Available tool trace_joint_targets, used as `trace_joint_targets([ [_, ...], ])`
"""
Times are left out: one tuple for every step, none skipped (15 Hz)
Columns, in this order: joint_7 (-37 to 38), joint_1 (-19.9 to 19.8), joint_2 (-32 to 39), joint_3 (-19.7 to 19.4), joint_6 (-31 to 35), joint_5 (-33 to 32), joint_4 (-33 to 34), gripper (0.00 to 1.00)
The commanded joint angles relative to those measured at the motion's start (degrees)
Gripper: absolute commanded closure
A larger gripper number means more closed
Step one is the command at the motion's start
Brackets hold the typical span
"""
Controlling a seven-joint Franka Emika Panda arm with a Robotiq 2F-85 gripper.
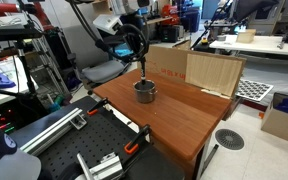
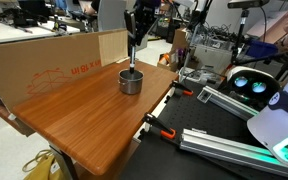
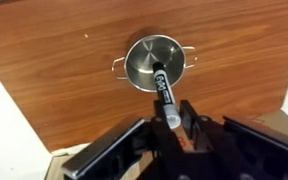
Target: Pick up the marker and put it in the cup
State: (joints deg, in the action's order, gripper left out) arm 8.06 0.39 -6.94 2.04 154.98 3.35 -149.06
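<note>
I will lower my gripper next toward the pot's opening (image 1: 144,85) (image 3: 154,58) below it and let go of the marker inside. The marker's dark tip already points down there.
The grey metal pot (image 1: 145,91) (image 2: 131,81) stands on the wooden table (image 1: 179,120) (image 2: 84,125), near the cardboard panels. In the wrist view the pot (image 3: 144,62) lies straight below me. My gripper (image 1: 141,58) (image 2: 134,40) (image 3: 176,116) hangs right above the pot and is shut on the marker (image 3: 162,90). The marker is black with a whitish end between my fingers, and its dark tip points down over the pot's opening. In both exterior views the marker (image 1: 142,74) (image 2: 133,62) hangs upright just above the pot's rim.
Cardboard panels (image 1: 199,68) (image 2: 44,62) stand along the table's far edge behind the pot. Orange-handled clamps (image 1: 134,146) (image 2: 162,128) sit on the black board beside the table. An office chair (image 1: 99,70) and lab benches surround the table.
</note>
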Motion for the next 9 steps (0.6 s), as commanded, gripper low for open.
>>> trace_joint_targets([
  [1.55, -0.29, -1.6, 0.27, 0.78, -1.68, -1.4, 0.94],
  [1.37, -0.28, -1.22, 0.16, 0.1, -1.37, -0.95, 0.94],
  [1.71, -0.4, -0.66, 0.12, -0.37, -1.42, -0.35, 0.94],
  [1.87, -0.47, -0.3, 0.08, -0.99, -1.44, 0.11, 0.94],
  [1.7, -0.46, 0.13, -0.01, -1.56, -1.15, 0.6, 0.94],
  [1.5, -0.44, 0.43, -0.09, -1.83, -0.93, 0.87, 0.94],
  [1.58, -0.48, 0.76, -0.09, -2.2, -1.12, 1.14, 0.94],
  [1.54, -0.48, 1.22, -0.11, -2.58, -1.26, 1.47, 0.94],
  [1.69, -0.51, 1.81, -0.08, -3.15, -1.53, 1.95, 0.94],
])
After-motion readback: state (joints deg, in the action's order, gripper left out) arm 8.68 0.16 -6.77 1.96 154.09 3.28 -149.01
